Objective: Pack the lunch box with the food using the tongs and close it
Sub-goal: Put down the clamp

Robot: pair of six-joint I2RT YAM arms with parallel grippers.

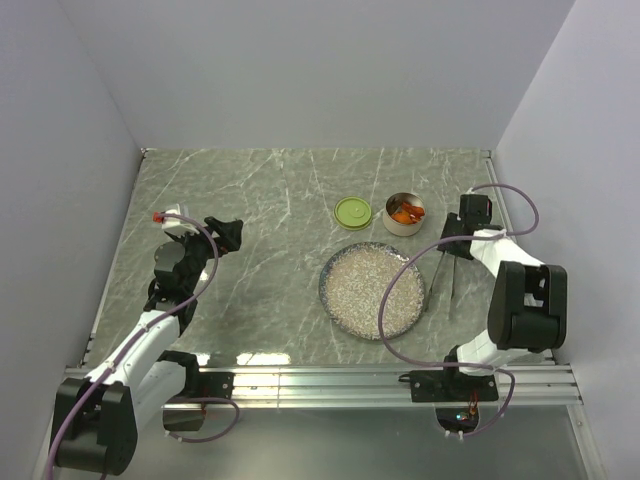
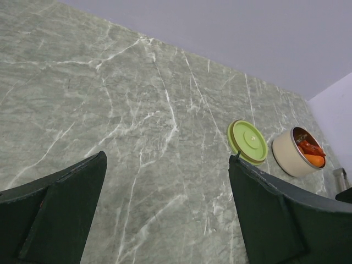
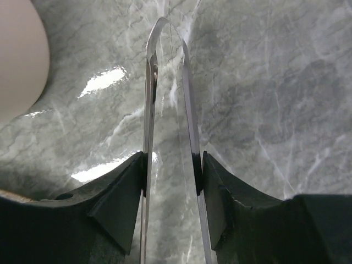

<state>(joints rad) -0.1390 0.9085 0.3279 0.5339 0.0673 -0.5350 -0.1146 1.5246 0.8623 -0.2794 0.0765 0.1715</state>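
Note:
The left gripper moves to the right in the top view and down onto the lid's edge away from the tin (image 1: 337, 214) (image 2: 231, 138) next, since the food already sits inside.
The lunch box (image 1: 403, 214), a small steel tin, stands open at the back right with orange and red food (image 1: 405, 211) inside. The left wrist view also shows the lunch box (image 2: 294, 154) and food (image 2: 309, 151). Its lime-green lid (image 1: 353, 212) lies flat on the table just left of it. My right gripper (image 1: 447, 248) hovers low right of the tin, shut on the tongs (image 3: 149, 82). Each finger presses one slender arm, and the tongs (image 1: 447, 272) point toward the near edge. My left gripper (image 1: 228, 235) stands open with nothing in it far to the left.
A large speckled grey plate (image 1: 373, 290) sits in front of the tin, just left of the tongs. A pale rounded surface (image 3: 16, 60) fills the right wrist view's upper left corner. Walls enclose the green marble table (image 1: 260, 200) on three sides.

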